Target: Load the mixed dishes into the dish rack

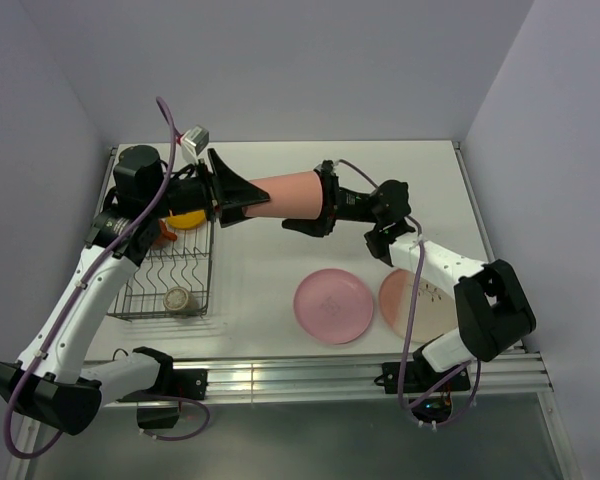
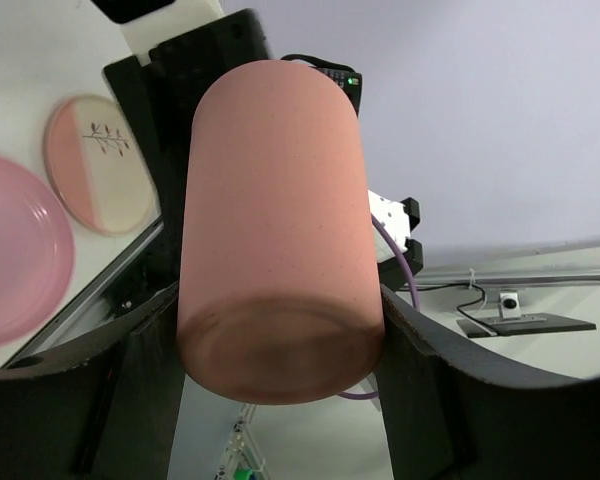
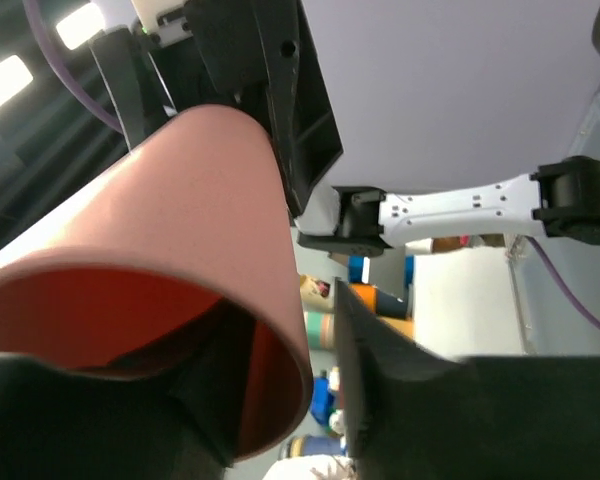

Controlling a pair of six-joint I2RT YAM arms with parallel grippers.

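The left gripper travels left in the top view next, tips the tumbler opening down, lowers it and releases it. Empty dish rack wires stand there beside the orange-yellow bowl.
The pink tumbler hangs level above the table between my two grippers. My left gripper is shut on its base, a finger pressed on each side in the left wrist view. My right gripper is at the rim. In the right wrist view one finger is inside the tumbler and the other stands off the wall with a gap. The wire dish rack holds the orange-yellow bowl and the speckled beige cup. The dark red-brown cup is not clearly seen.
The pink plate and the pink-and-cream plate lie flat on the white table, front right of the rack. Both also show in the left wrist view, the pink plate and the pink-and-cream plate. Grey walls close in three sides.
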